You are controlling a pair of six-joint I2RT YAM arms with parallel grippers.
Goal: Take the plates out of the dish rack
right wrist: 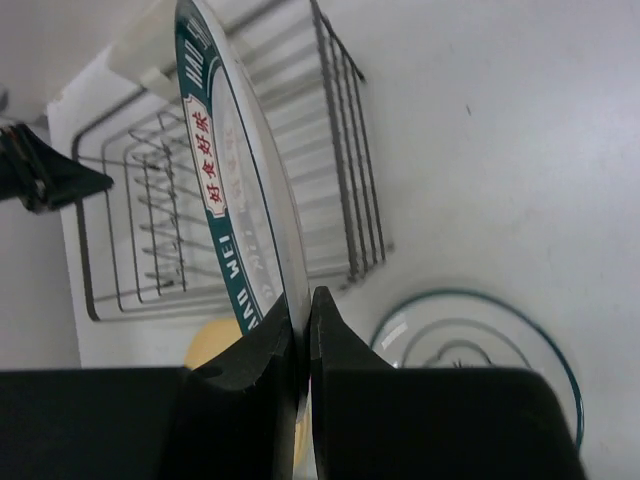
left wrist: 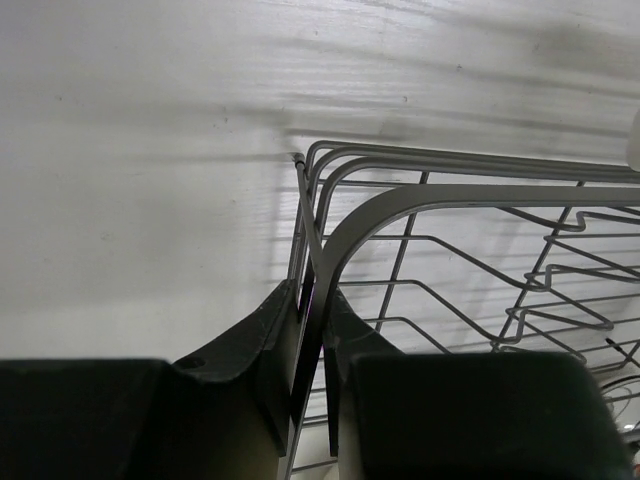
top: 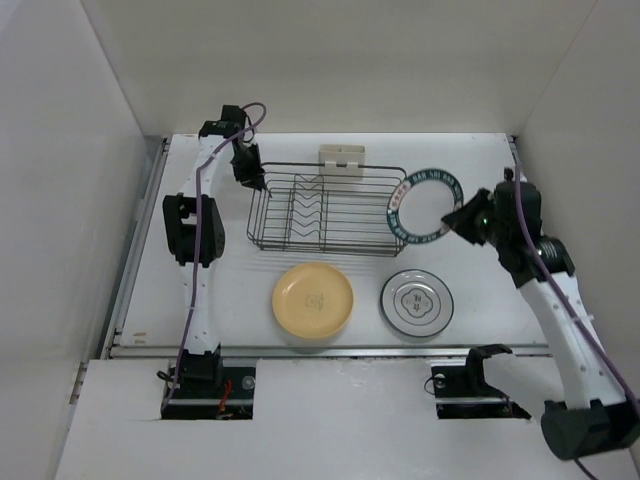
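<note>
Next, my right gripper will draw back and lower to release the plate onto the white dark-rimmed plate (top: pixel 416 301) (right wrist: pixel 470 345), since that lies below and back from my gripper.
The dark wire dish rack (top: pixel 325 210) stands at the back middle and holds no plates; its white holder (top: pixel 341 158) is clipped on the far side. My left gripper (top: pixel 250 180) is shut on the rack's left end rim (left wrist: pixel 315 260). My right gripper (top: pixel 462 220) is shut on the edge of a white plate with a green lettered rim (top: pixel 424 204), holding it face up in the air just right of the rack; it also shows in the right wrist view (right wrist: pixel 235 190). A yellow plate (top: pixel 313 299) and a white dark-rimmed plate (top: pixel 416 301) lie flat on the table in front of the rack.
White walls enclose the table on the left, back and right. The arm bases (top: pixel 205 375) and a parked mount (top: pixel 470 378) sit at the near edge. The rack's zigzag dividers (left wrist: pixel 560 280) show in the left wrist view.
</note>
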